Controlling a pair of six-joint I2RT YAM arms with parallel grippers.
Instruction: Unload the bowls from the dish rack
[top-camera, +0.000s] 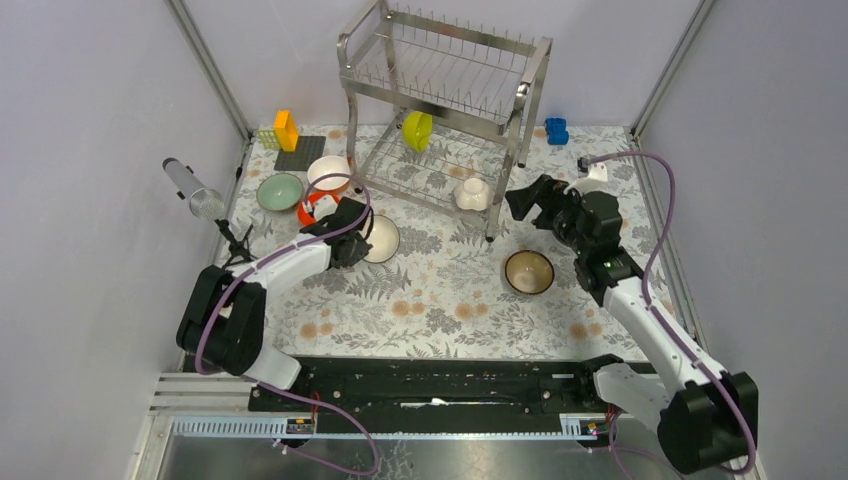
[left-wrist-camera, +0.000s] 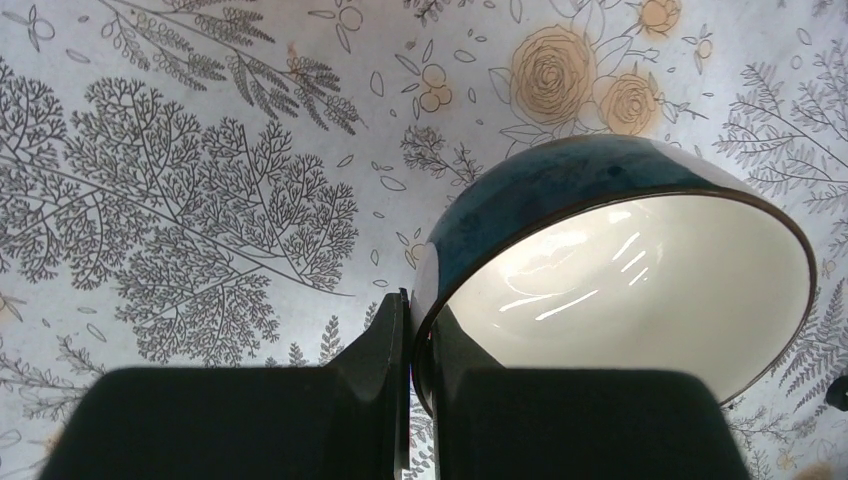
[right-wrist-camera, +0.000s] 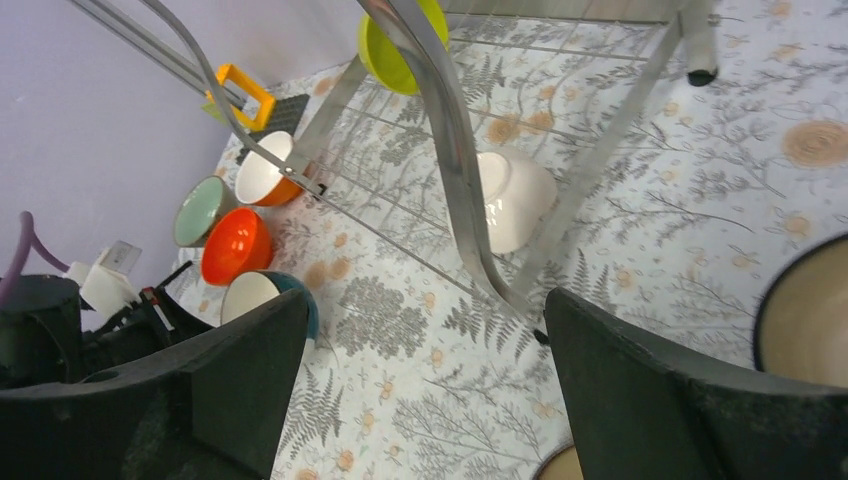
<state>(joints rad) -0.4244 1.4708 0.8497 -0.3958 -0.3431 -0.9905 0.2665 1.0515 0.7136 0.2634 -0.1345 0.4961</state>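
The blue bowl will go to the left in the top view next, carried by my left gripper onto the empty cloth between the red bowl and the cylinder's stand.
The steel dish rack (top-camera: 445, 90) stands at the back middle. A yellow-green bowl (top-camera: 417, 130) stands on edge in its lower shelf, and a white bowl (top-camera: 472, 193) lies tipped at the shelf's front. My left gripper (top-camera: 352, 243) is shut on the rim of a blue bowl (left-wrist-camera: 600, 260) with a white inside, low over the cloth left of the rack. My right gripper (top-camera: 520, 200) is open and empty by the rack's front right leg (right-wrist-camera: 455, 150); the white bowl also shows in the right wrist view (right-wrist-camera: 515, 200). A brown-gold bowl (top-camera: 529, 271) sits on the cloth below it.
A pale green bowl (top-camera: 280, 192), an orange-and-white bowl (top-camera: 329, 173) and a red bowl (top-camera: 312, 208) stand together left of the rack. A yellow block (top-camera: 286, 130) on a black mat and a blue block (top-camera: 556, 131) are at the back. A clear cylinder on a stand (top-camera: 190, 185) is at far left.
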